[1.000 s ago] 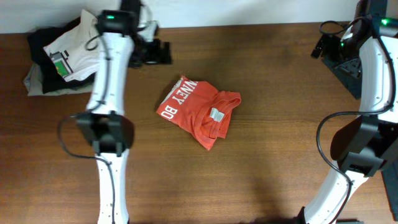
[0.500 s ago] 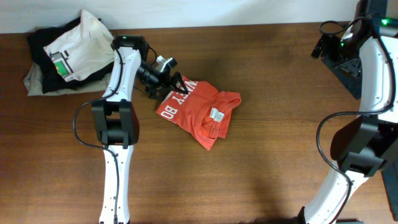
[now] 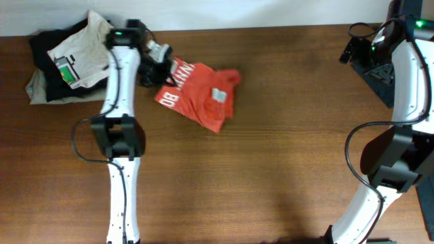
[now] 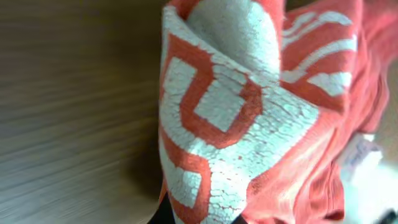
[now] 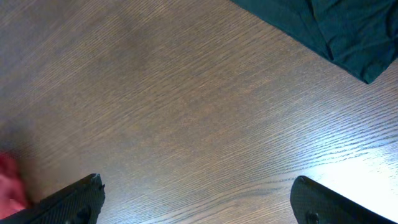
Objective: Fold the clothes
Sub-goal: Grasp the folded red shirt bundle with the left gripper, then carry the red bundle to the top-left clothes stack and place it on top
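My left gripper swings up and over the pile next, to the gripper's left in the overhead view, and releases there, since the T-shirt is folded.
The red-orange T-shirt lies bunched and folded on the brown table, left of centre towards the back, white lettering on its left part and the small neck tag facing up. My left gripper is shut on the shirt's left edge. In the left wrist view the T-shirt fills the middle and right with cracked white lettering, and the left gripper pinches the cloth at the bottom edge. My right gripper hovers at the far right back, open and empty. The right gripper shows only bare wood between its fingers.
A pile of clothes sits at the back left corner: a white shirt with a green-black patch on dark garments, right beside the left arm. A dark cloth lies ahead of the right gripper. A sliver of red shows at the right wrist view's left edge.
The left gripper came down onto the shirt's left edge, shut on it, and pulled the shirt back and left towards the pile. The right arm has not moved.
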Available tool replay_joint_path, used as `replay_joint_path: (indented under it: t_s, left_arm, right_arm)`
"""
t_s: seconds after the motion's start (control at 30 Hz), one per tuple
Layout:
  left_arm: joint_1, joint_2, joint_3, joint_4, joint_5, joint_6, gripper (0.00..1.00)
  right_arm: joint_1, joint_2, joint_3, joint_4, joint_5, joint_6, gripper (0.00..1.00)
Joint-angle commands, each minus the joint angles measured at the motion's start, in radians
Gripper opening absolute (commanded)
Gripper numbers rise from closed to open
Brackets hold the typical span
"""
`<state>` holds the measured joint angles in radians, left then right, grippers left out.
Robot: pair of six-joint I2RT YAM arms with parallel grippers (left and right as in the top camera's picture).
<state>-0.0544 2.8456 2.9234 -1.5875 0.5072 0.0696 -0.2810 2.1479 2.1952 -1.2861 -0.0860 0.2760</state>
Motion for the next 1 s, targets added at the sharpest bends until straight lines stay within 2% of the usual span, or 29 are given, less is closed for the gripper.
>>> replay_joint_path:
  t_s: [0.0,0.1,0.2,0.37,0.5,0.67,0.77,0.9,0.97]
  left_arm:
    - [0.086,0.008,0.158,0.064,-0.124,-0.041,0.0]
    - [0.113,0.0,0.216,0.14,-0.142,-0.07,0.01]
    - [0.116,-0.055,0.216,0.264,-0.164,-0.107,0.01]
    - [0.131,-0.159,0.216,0.373,-0.228,-0.183,0.01]
    - [0.161,-0.231,0.216,0.406,-0.227,-0.197,0.01]
    - [0.24,-0.245,0.215,0.417,-0.233,-0.323,0.0]
    - [0.289,-0.245,0.212,0.402,-0.307,-0.35,0.01]
    - [0.324,-0.245,0.204,0.315,-0.576,-0.415,0.0]
    - [0.335,-0.244,0.182,0.311,-0.638,-0.417,0.01]
  right_arm:
    - [-0.001,0.002,0.004,-0.001,0.013,-0.009,0.99]
    - [-0.001,0.002,0.004,-0.001,0.013,-0.009,0.99]
    - [-0.001,0.002,0.004,-0.001,0.013,-0.009,0.99]
    - [-0.001,0.002,0.004,-0.001,0.013,-0.009,0.99]
    - [-0.001,0.002,0.004,-0.001,0.013,-0.009,0.99]
    - [-0.001,0.002,0.004,-0.001,0.013,-0.009,0.99]
    - [-0.001,0.002,0.004,-0.001,0.013,-0.009,0.99]
    - [-0.001,0.002,0.004,-0.001,0.013,-0.009,0.99]
    - [-0.001,0.002,0.004,-0.001,0.013,-0.009,0.99]
